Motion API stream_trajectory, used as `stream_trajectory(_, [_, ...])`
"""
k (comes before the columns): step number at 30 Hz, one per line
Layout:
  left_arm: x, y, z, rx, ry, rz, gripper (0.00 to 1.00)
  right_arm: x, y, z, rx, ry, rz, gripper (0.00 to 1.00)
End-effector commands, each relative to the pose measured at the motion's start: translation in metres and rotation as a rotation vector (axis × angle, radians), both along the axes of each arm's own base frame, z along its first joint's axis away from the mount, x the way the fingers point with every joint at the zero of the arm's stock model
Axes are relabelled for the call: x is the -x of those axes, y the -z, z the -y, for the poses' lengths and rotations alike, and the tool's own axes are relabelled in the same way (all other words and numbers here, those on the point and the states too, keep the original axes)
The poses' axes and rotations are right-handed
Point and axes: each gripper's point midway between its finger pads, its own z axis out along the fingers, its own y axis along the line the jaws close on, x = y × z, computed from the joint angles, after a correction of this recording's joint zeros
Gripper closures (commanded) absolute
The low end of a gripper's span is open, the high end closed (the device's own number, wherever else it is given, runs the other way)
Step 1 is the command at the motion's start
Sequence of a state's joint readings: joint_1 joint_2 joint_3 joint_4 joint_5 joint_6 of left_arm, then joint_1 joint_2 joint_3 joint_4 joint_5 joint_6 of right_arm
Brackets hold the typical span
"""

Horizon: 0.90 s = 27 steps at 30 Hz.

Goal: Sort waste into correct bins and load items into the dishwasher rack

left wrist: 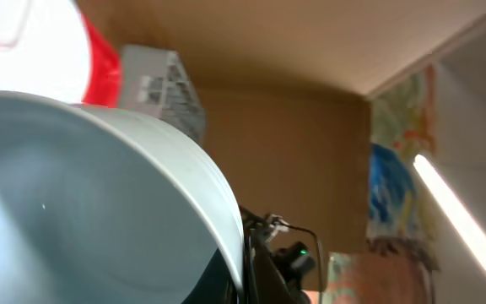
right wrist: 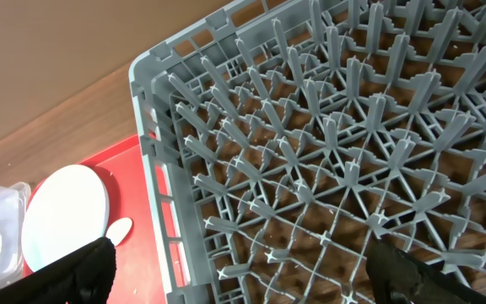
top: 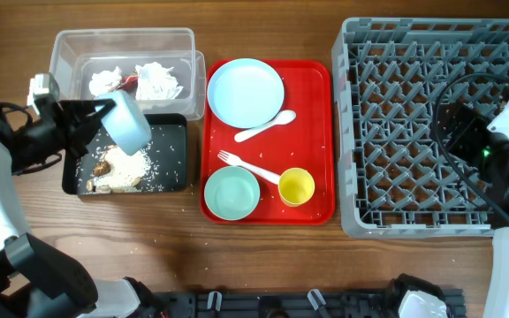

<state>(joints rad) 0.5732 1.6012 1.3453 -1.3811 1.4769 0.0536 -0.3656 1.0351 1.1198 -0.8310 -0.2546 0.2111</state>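
The bowl needs to be turned upright next: my left gripper needs to swing from the black bin (top: 168, 132) over the red tray (top: 321, 132), turn the bowl and lower it beside the yellow cup, where the tray is bare.
My left gripper (top: 95, 113) is shut on the rim of a pale blue bowl (top: 129, 121), tipped over the black bin (top: 168, 132), where rice and brown scraps (top: 120, 168) lie. The bowl (left wrist: 91, 203) fills the lower left of the left wrist view. The clear bin (top: 69, 53) holds white napkins (top: 155, 81) and a red wrapper (top: 128, 82). On the red tray (top: 321, 132) lie a pale blue plate (top: 246, 92), spoon (top: 265, 125), fork (top: 246, 164), mint-green bowl (top: 231, 192) and yellow cup (top: 296, 186). My right gripper (right wrist: 243, 270) is open above the grey dishwasher rack (right wrist: 327, 135), which holds nothing.
The rack (top: 431, 124) fills the right side of the table, close beside the tray. The two bins sit at the left, the clear one behind the black one. Bare wood lies along the front edge.
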Motion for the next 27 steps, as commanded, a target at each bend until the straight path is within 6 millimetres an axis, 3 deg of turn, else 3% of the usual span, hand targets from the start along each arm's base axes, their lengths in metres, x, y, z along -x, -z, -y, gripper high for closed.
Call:
stream_trajectory(1, [-0.002, -0.015, 0.001, 0.065, -0.002, 0.084, 0.96, -0.002, -0.007, -0.001, 0.005, -0.016, 0.017, 0.04])
stream_trajectory(5, [-0.002, -0.013, 0.014, 0.016, 0.045, 0.087, 0.96, -0.002, -0.007, -0.001, 0.005, -0.016, 0.018, 0.04])
stream_trajectory(10, [-0.011, -0.005, 0.061, -0.290, 0.211, 0.069, 0.96, -0.002, -0.008, -0.003, -0.004, -0.028, 0.022, 0.03])
stream_trajectory(14, [-0.041, 0.022, 0.090, -0.643, 0.177, -0.035, 0.96, -0.002, -0.007, -0.004, -0.007, -0.030, 0.021, 0.04])
stream_trajectory(21, [-0.071, 0.056, 0.192, -1.107, 0.200, 0.182, 0.96, -0.002, -0.007, -0.004, -0.006, -0.031, 0.021, 0.03])
stream_trajectory(25, [-0.066, 0.093, 0.273, -1.285, 0.305, 0.352, 0.96, -0.002, -0.007, -0.004, 0.003, -0.039, 0.019, 0.04])
stream_trajectory(27, [-0.056, 0.126, 0.308, -1.336, 0.386, 0.383, 0.96, -0.002, -0.007, -0.004, 0.002, -0.039, 0.017, 0.03])
